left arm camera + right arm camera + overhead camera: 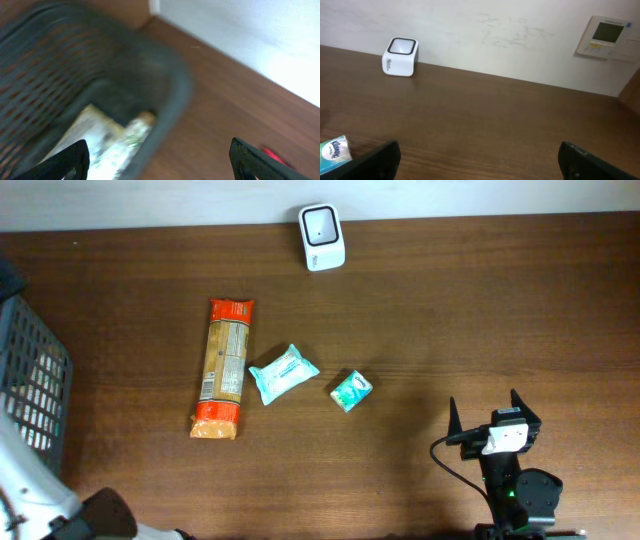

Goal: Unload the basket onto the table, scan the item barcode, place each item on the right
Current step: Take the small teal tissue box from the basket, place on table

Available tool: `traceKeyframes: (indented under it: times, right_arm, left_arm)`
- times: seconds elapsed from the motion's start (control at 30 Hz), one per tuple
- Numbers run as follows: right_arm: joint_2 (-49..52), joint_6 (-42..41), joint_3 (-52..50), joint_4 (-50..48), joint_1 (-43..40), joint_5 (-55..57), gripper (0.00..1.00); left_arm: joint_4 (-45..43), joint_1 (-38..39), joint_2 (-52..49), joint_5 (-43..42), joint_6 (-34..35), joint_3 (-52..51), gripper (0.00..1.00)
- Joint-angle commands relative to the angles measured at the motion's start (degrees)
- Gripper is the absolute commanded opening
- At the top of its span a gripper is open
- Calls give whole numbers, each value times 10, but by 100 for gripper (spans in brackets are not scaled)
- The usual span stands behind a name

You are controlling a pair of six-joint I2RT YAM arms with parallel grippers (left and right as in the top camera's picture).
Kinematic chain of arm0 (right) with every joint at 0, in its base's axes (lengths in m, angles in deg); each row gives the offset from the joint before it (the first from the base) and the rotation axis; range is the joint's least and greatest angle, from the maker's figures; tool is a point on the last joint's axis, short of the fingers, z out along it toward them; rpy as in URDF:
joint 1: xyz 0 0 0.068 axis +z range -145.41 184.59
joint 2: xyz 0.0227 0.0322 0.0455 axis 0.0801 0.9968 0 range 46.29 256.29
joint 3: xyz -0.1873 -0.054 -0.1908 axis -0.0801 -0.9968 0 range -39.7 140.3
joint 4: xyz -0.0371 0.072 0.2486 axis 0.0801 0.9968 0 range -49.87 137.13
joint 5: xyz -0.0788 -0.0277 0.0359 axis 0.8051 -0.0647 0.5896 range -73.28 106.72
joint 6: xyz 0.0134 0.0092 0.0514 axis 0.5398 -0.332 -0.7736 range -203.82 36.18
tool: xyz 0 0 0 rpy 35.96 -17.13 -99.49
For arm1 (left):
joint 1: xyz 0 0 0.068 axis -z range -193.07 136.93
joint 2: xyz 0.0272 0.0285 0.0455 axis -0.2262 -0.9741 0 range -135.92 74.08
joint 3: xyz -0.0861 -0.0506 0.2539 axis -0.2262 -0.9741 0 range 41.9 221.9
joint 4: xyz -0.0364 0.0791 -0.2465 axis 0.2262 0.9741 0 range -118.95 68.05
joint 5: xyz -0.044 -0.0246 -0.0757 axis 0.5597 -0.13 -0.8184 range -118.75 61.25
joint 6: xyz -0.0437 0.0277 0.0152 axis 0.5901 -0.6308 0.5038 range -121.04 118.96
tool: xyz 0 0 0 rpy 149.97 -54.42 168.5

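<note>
Next, my left gripper tilts downward and lowers into the basket (175, 95) onto the brown-tipped white item (125, 146), since that lies below the gripper beside the basket's side.
The white barcode scanner (322, 237) stands at the table's back edge; it also shows far left in the right wrist view (400, 56). Three items lie mid-table: a long orange packet (223, 367), a teal wipes pack (283, 373) and a small teal tissue box (351, 390) (334, 150). My right gripper (484, 402) (480, 160) rests near the front right, open and empty, pointing at the back wall. My left gripper (159, 152) hangs open over the rim of a dark basket (175, 95), nothing between its fingers. A pale packet (115, 140) lies inside the basket.
The dark mesh basket (30, 380) stands at the table's left edge, with the left arm's white body below it. A wall thermostat (606, 36) hangs behind the table. A blurred red edge (272, 155) shows by the left gripper's right finger.
</note>
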Motion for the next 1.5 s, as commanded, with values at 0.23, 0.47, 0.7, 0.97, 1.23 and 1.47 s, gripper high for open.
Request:
traceKeyframes:
  times: [0.23,0.47,0.7,0.97,1.23,1.47]
  right_arm:
    - [-4,0,-5,0,-3,-3,99]
    - [-4,0,-5,0,-3,-3,99]
    - [-4,0,-5,0,-3,-3,99]
    - [-4,0,-5,0,-3,-3,99]
    - [-4,0,-5,0,-3,-3,98]
    - [-4,0,-5,0,-3,-3,99]
  left_arm:
    - [-49,-245,-135,-149,-154,-72,89]
    - [-47,-257,-273,-229,-324,-72,90]
    - [-9,-256,-372,-353,-461,-73,94]
    - [5,-247,-426,-361,-468,-73,92]
    - [2,-243,-430,-337,-445,-73,22]
    - [41,-243,-414,-328,-355,24,0]
